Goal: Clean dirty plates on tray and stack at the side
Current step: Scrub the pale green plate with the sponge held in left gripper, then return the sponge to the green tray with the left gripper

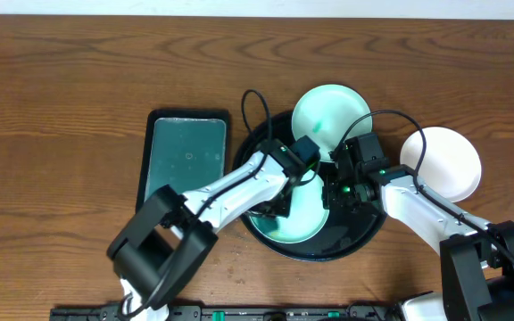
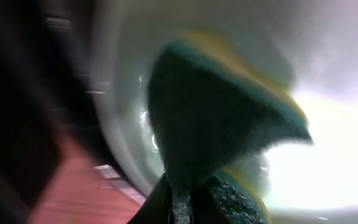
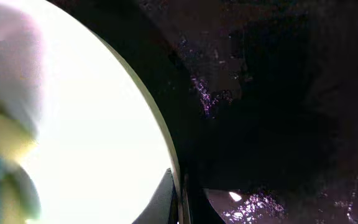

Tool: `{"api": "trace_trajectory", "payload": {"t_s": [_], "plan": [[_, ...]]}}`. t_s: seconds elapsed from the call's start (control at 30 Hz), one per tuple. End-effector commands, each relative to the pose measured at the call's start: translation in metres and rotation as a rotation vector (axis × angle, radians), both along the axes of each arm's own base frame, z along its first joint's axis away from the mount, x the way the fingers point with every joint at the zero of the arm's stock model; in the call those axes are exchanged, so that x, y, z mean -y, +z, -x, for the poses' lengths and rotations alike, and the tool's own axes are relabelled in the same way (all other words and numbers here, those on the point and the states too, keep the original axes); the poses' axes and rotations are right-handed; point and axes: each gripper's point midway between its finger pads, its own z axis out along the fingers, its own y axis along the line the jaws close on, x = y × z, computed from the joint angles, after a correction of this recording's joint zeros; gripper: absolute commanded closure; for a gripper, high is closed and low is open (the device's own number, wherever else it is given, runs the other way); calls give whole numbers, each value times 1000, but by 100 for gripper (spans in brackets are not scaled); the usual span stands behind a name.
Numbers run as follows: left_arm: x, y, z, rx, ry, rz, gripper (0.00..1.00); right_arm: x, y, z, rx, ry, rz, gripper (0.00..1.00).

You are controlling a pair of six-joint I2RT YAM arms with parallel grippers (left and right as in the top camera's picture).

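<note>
The rectangular black tray is open beside the round one. My left gripper will lift off the plate next and carry the sponge [image 2: 216, 124] over the teal bottom of the rectangular black tray.
The round black tray [image 1: 364, 234] sits at the table's middle. A teal-tinted plate [image 1: 303, 221] lies in it. My left gripper [image 1: 285, 204] is shut on a green and yellow sponge [image 2: 216, 124] and presses it on this plate [image 2: 328, 162]. My right gripper [image 1: 333, 191] is shut on the plate's right rim; in the right wrist view its fingers [image 3: 180, 199] pinch the rim of the plate [image 3: 92, 143] over the wet tray [image 3: 278, 124]. A second plate [image 1: 328, 114] rests on the tray's far rim. A third, white plate [image 1: 444, 162] sits on the table to the right.
A rectangular black tray [image 1: 186, 159] with teal liquid stands left of the round tray. Cables arc over the round tray from both wrists. Wooden table [image 1: 61, 107] lies all around.
</note>
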Motion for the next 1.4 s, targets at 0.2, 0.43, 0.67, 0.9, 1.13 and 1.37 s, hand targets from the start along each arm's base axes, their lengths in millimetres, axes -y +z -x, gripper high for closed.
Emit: {"api": "trace_trajectory", "payload": {"t_s": [0.2, 0.43, 0.67, 0.9, 1.13, 1.37], "plan": [[-91, 98, -61, 331, 271, 32, 93, 15, -13, 7, -29, -12, 81, 99], [-178, 94, -90, 340, 444, -10, 93, 14, -13, 5, -21, -12, 79, 99], [-181, 29, -95, 158, 436, 151, 93, 14, -13, 6, -22, -13, 79, 99], [-176, 27, -89, 113, 431, 192, 60, 14, -13, 5, -21, -13, 78, 97], [-172, 95, -80, 270, 400, 271, 39, -7, 18, -7, -3, 11, -32, 99], [-174, 160, -61, 467, 376, 335, 20, -27, 116, -54, 181, 29, -109, 99]]}}
